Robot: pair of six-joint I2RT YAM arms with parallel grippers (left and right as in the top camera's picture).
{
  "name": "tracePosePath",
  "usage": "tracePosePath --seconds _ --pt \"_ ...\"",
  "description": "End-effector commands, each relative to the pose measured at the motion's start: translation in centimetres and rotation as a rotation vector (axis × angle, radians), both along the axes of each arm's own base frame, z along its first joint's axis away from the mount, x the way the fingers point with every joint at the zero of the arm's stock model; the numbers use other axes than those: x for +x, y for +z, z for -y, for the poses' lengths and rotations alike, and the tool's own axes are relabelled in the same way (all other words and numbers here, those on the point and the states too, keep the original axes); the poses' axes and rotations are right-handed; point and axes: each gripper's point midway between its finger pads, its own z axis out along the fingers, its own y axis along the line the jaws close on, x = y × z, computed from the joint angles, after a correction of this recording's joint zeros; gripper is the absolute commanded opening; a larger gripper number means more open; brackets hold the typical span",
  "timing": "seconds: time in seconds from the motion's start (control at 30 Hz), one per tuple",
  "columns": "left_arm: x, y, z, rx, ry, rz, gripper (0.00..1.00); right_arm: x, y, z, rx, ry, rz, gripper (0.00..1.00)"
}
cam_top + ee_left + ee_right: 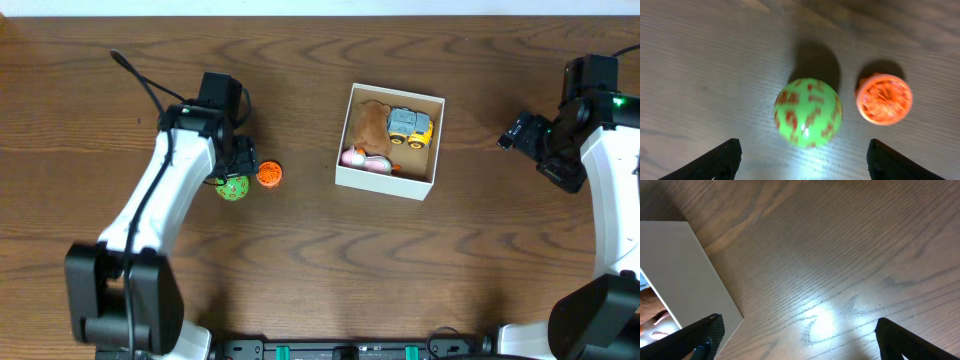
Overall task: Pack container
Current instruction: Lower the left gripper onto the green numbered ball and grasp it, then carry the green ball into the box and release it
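Observation:
I will next lower my open left gripper over the green ball until its fingers are on either side of it, and then close. The ball is outside the box, below the gripper.
The container is a square white cardboard box with a tan inside, right of centre. In it lie a brown toy, a grey and yellow toy truck and a pink toy. A green ball with red marks and an orange round toy lie on the table left of the box. My left gripper hangs just above the green ball, open, with the orange toy to its right. My right gripper is open and empty, right of the box.
A black cable runs from the left arm across the far left of the wooden table. The right arm's base stands at the bottom edge, right of centre.

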Motion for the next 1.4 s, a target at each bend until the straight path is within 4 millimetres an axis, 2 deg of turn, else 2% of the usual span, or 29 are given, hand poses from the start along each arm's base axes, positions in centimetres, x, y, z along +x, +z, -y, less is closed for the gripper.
tracePosePath --seconds 0.0,0.13,0.3,0.43,0.57,0.63,0.7,0.87,0.97,1.1,1.23,1.37 --pt "-0.7 -2.9 0.2 -0.036 -0.025 -0.098 0.81 -0.1 -0.1 0.1 0.005 -0.021 -0.006 0.99" --pt "-1.1 -5.3 -0.1 -0.026 -0.018 -0.173 0.81 -0.1 -0.1 0.1 0.005 -0.021 -0.005 0.99" --pt "-1.6 -7.1 -0.1 -0.018 -0.028 -0.234 0.78 -0.1 -0.1 0.1 0.005 -0.021 -0.005 0.99" --pt "-2.0 -7.9 -0.2 -0.014 -0.027 -0.265 0.61 -0.2 -0.1 0.1 0.004 -0.021 -0.006 0.99" --pt "-1.8 -7.6 -0.2 -0.014 -0.026 -0.257 0.43 -0.2 -0.1 0.1 0.005 -0.021 -0.006 0.99" --pt "-1.5 -6.7 -0.2 -0.017 -0.024 -0.241 0.36 -0.2 -0.1 0.1 0.004 -0.021 -0.006 0.99" --pt "-1.0 -5.0 -0.2 -0.02 -0.025 -0.218 0.32 -0.2 -0.1 0.1 0.005 -0.021 -0.006 0.99" --pt "0.5 2.1 1.1 -0.041 -0.055 -0.11 0.31 -0.1 -0.1 0.1 0.005 -0.021 -0.005 0.99" --pt "1.1 6.6 4.8 -0.138 -0.157 -0.007 0.32 -0.1 -0.1 0.1 0.004 -0.021 -0.004 0.99" --pt "1.4 10.7 11.0 -0.213 -0.334 0.152 0.31 -0.1 -0.1 0.1 0.004 -0.021 -0.002 0.99" --pt "1.0 12.3 18.5 -0.249 -0.571 0.279 0.32 -0.1 -0.1 0.1 0.004 -0.021 -0.002 0.99" --pt "0.2 12.0 24.9 -0.245 -0.793 0.357 0.31 -0.1 -0.1 0.1 0.004 -0.021 -0.003 0.99"
